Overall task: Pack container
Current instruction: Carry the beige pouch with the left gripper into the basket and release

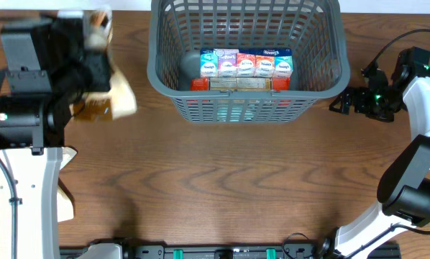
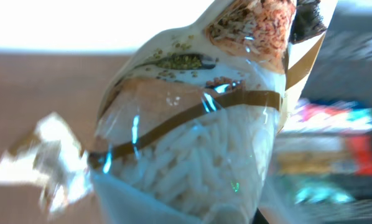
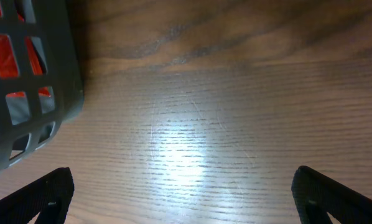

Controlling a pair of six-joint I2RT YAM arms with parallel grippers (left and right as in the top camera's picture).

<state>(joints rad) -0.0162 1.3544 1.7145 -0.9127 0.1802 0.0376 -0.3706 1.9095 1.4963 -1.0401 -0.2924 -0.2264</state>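
The robot's left gripper will next swing over the basket's side rim and go down to the near side of the cartons (image 1: 245, 65), where there is room above the red packets.
The container (image 1: 328, 80), a large grey slotted basket, stands at the back middle of the table and holds a row of several small colourful cartons (image 1: 245, 65) over red packets. My left gripper (image 1: 93, 75) hovers left of the basket, shut on a clear noodle packet (image 1: 120, 97) with brown and white printing. That packet (image 2: 198, 137) fills the left wrist view and hides the fingers. My right gripper (image 1: 341, 101) is open just right of the basket, low over bare wood (image 3: 183, 186). The basket's corner (image 3: 24, 81) shows at the left of the right wrist view.
More packets lie around the left arm: one at the back left (image 1: 96, 18) and a pale one near the arm's base (image 1: 65, 203). A black rail (image 1: 222, 252) runs along the table's front edge.
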